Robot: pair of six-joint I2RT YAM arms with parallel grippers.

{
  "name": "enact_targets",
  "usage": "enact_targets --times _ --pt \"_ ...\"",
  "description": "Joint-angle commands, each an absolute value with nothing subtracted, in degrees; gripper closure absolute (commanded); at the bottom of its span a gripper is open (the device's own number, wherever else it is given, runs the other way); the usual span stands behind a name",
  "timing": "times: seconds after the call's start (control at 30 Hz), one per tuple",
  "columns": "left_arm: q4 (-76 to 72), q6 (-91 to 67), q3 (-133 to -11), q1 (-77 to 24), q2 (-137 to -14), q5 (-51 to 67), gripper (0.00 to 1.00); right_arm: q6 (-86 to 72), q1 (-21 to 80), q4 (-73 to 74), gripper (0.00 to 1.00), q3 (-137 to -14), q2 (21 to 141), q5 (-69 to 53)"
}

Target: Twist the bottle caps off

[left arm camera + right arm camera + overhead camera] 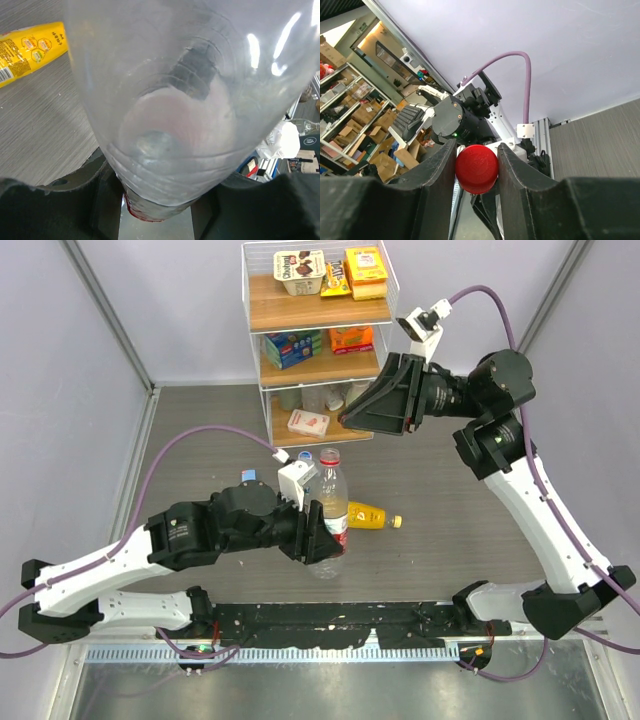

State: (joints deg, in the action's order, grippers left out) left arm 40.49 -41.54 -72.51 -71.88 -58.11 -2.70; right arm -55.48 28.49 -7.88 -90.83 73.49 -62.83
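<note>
My right gripper will tip downward and go down and outward, to the clear spot on the table [426, 524] beside the capped end of the juice bottle.
A clear bottle with a red label [331, 502] is held up over the table's middle, its neck open with no cap. My left gripper [322, 533] is shut on its lower body. In the left wrist view the bottle [190, 100] fills the frame between the left gripper's [155, 205] jaws. A yellow-orange juice bottle [368, 516] lies on its side just right of it, cap on; it also shows in the left wrist view [30, 47]. My right gripper [352, 418] is raised near the shelf and, in its wrist view [476, 155], is shut on a red cap [477, 169]. The blue-label water bottle is not clearly visible.
A wire shelf rack [318, 340] with snack boxes and packets stands at the back centre, close to my right gripper. A black rail [330, 620] runs along the near table edge between the arm bases. Grey walls close in left and right.
</note>
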Motion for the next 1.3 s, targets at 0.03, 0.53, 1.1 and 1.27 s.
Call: enact_targets --times 0.03,0.53,1.1,1.27 --pt "39.99 -41.75 -72.42 -71.72 -57.22 -3.69 1.00 -62.05 25.67 -16.96 0.98 -92.11 74.35 -65.04" --pt "44.65 -39.99 -76.28 -71.72 -59.32 -10.19 1.00 -47.30 17.41 9.10 0.98 -90.53 73.74 -50.64" --pt "42.81 -40.34 -80.95 -71.81 -62.40 -11.17 1.00 -28.56 16.79 21.80 0.98 -60.40 63.72 -5.91" --pt "41.31 -39.64 -80.86 -71.72 -64.51 -10.64 1.00 -28.13 16.79 20.65 0.98 -55.29 65.30 3.67"
